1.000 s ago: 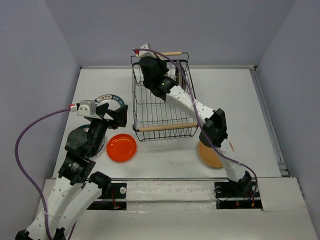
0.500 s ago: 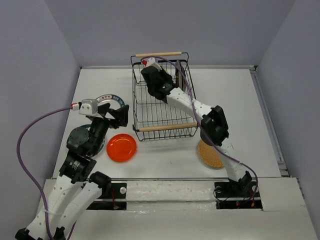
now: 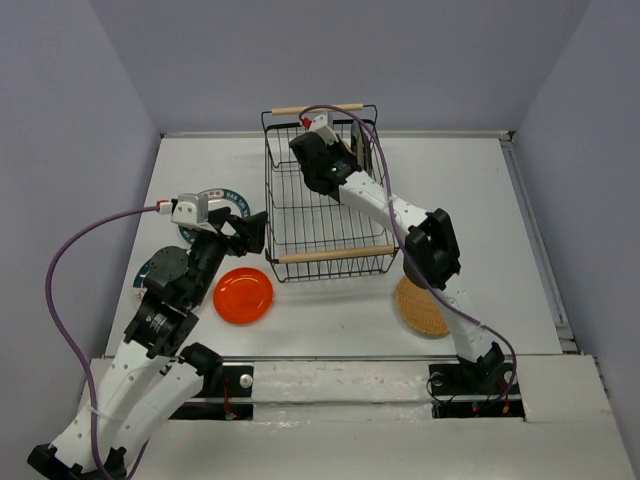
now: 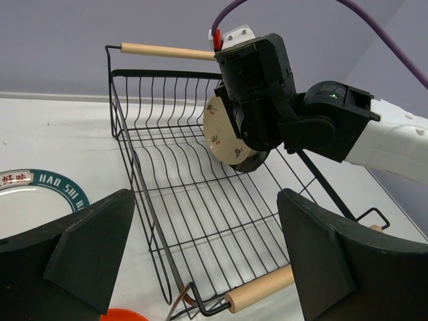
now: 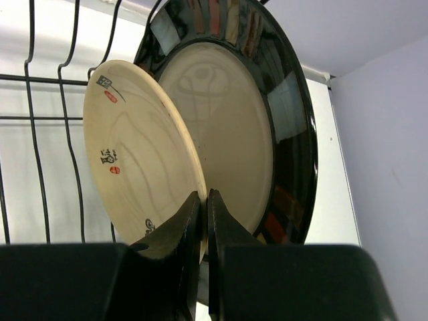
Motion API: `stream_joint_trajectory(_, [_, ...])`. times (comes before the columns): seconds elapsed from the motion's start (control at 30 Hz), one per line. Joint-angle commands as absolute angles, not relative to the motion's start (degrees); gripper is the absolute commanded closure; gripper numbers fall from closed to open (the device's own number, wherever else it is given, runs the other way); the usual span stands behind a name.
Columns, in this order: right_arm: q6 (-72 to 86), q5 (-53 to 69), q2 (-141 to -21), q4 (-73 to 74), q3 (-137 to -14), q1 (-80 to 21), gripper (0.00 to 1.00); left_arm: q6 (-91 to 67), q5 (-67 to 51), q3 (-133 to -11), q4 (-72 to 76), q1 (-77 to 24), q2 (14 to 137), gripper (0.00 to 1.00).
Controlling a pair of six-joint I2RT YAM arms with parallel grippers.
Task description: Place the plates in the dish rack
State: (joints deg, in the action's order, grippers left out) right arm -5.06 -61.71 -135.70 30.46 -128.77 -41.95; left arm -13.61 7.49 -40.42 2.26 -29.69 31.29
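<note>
My right gripper lowers toward the wires beside the black-rimmed plate and only then releases the beige plate's rim next, since the plate is already upright but doesn't rest on the wires yet.
The black wire dish rack with two wooden handle bars stands mid-table. My right gripper reaches into its far end. It is shut on the rim of the small beige patterned plate, held upright, with the jaws pinching the rim. The black-rimmed white-centred plate stands upright just behind it. The left wrist view also shows the beige plate under the right gripper. My left gripper is open and empty, left of the rack, its fingers spread wide. The orange plate lies flat near it.
The tan woven-look plate lies right of the rack under the right arm. A white plate with a teal rim lies left of the rack. Another dark-rimmed plate is partly hidden under the left arm.
My right gripper has moved right and down into the rack's far end with the beige plate. My left gripper has shifted slightly right, toward the rack.
</note>
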Motion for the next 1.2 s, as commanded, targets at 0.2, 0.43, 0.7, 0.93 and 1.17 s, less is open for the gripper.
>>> stream_joint_trajectory(0.2, [-0.62,-68.91,-132.54,30.85,-128.06,-41.84,0.93,-13.36,6.77,-41.57,4.75,-32.43,32.78,0.01])
stream_joint_trajectory(0.43, [-1.4,-69.52,-131.83,30.94,-128.14,-41.84,0.93,-13.27,7.03,-41.66,4.66,-33.4,32.17,0.01])
stream_joint_trajectory(0.7, [-2.28,-70.49,-132.8,30.85,-128.32,-42.36,0.93,-13.09,7.56,-41.75,4.48,-34.37,31.99,0.01])
stream_joint_trajectory(0.93, [-4.48,-70.93,-135.26,30.76,-130.34,-42.36,0.93,-13.01,7.82,-41.75,4.48,-34.89,31.82,0.01])
stream_joint_trajectory(1.17, [-6.68,-72.42,-139.83,29.1,-133.15,-42.36,0.93,-12.66,8.35,-41.75,4.31,-36.99,31.99,0.01])
